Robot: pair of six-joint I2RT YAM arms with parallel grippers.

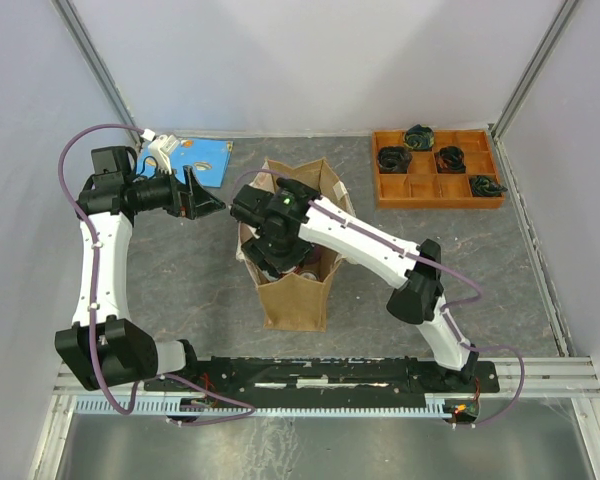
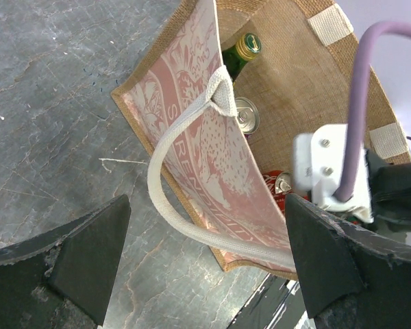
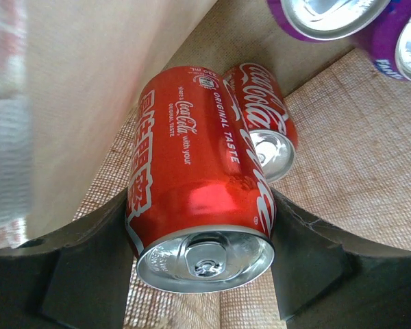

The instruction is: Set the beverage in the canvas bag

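Observation:
The patch on the bag's woven bottom by the bag's side [image 3: 114, 164] is bare. My right gripper should go down next to the second cola can and release its can there next.
The canvas bag [image 1: 295, 300] stands upright at the table's middle, mouth open. My right gripper [image 1: 280, 252] reaches down into it. In the right wrist view it [image 3: 202, 267] is shut on a red cola can [image 3: 195, 185], held just above the bag's woven floor. A second red cola can [image 3: 264, 116] and purple cans [image 3: 329, 14] lie inside. My left gripper [image 1: 208, 200] is open, just left of the bag. In its wrist view [image 2: 205, 260] the cream rope handle [image 2: 171, 205] crosses between the wide jaws without being held. A green bottle [image 2: 243, 48] and can tops [image 2: 246, 116] show inside.
An orange compartment tray [image 1: 437, 168] holding black coiled items sits at the back right. A blue flat object [image 1: 195, 160] with a white piece lies at the back left, close behind my left gripper. Grey walls and metal posts bound the table.

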